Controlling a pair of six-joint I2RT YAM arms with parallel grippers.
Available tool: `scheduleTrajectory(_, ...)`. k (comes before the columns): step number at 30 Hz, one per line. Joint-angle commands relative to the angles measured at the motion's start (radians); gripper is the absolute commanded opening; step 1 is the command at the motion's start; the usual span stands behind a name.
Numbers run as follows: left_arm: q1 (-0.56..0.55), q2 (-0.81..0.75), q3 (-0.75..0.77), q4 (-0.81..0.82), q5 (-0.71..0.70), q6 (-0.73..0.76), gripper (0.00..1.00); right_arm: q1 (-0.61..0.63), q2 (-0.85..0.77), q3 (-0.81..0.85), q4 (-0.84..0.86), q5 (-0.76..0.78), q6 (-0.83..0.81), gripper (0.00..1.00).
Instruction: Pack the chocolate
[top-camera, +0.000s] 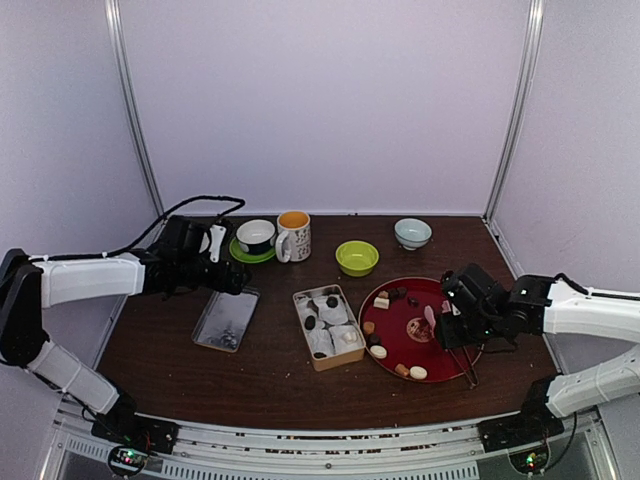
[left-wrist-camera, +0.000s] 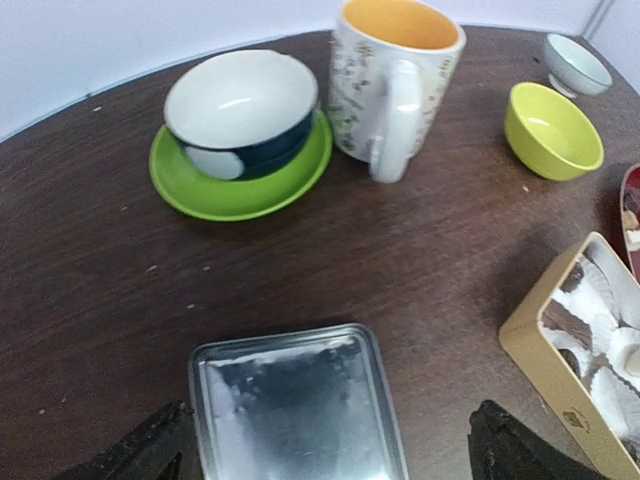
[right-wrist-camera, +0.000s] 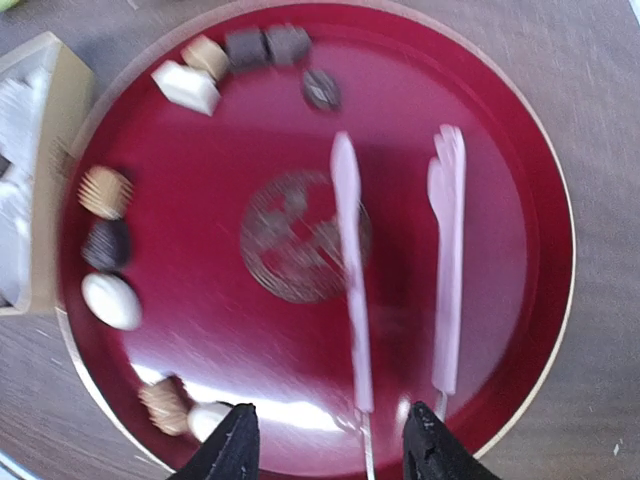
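My left gripper will next shift left in the top view and descend to the lid's wall-side edge, bordered by bare table.
Several chocolates (top-camera: 378, 352) lie along the left rim of a round red tray (top-camera: 400, 345); in the right wrist view they ring the tray's left side (right-wrist-camera: 110, 300). A tan box (top-camera: 328, 327) with white paper cups holds a few dark chocolates (top-camera: 310, 322); its corner shows in the left wrist view (left-wrist-camera: 585, 340). Pink-tipped tongs (right-wrist-camera: 345, 270) lie on the tray. My right gripper (right-wrist-camera: 330, 455) is open low over the tray's near edge, with one tong arm between its fingers. My left gripper (left-wrist-camera: 330, 460) is open and empty, straddling a silver tin lid (left-wrist-camera: 300, 410).
Behind the lid stand a dark cup on a green saucer (left-wrist-camera: 240, 125), a floral mug (left-wrist-camera: 390, 85), a lime bowl (left-wrist-camera: 552, 130) and a pale blue bowl (top-camera: 412, 233). Walls enclose the table's back and sides.
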Motion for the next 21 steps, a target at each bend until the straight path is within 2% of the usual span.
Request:
scheduleTrajectory(1, 0.080, -0.072, -0.026, -0.074, -0.091, -0.085, 0.98, -0.004, -0.020, 0.055, 0.144, -0.015, -0.064, 0.49)
scheduleTrajectory(5, 0.168, -0.077, -0.038, -0.151, -0.044, -0.124, 0.97, -0.001, -0.004, 0.093, 0.235, -0.083, -0.111, 0.49)
scheduleTrajectory(10, 0.182, -0.025, -0.009, -0.249, -0.057, -0.134, 0.76, -0.003, 0.029, 0.137, 0.304, -0.126, -0.157, 0.48)
scheduleTrajectory(15, 0.183, 0.023, -0.024, -0.257, -0.040, -0.152, 0.63, -0.002, 0.074, 0.162, 0.361, -0.201, -0.186, 0.48)
scheduleTrajectory(16, 0.183, 0.033, -0.024, -0.263, -0.042, -0.154, 0.57, -0.002, 0.082, 0.166, 0.367, -0.216, -0.189, 0.48)
scheduleTrajectory(21, 0.184, 0.075, -0.014, -0.296, -0.087, -0.163, 0.49, -0.002, 0.105, 0.169, 0.402, -0.254, -0.199, 0.48)
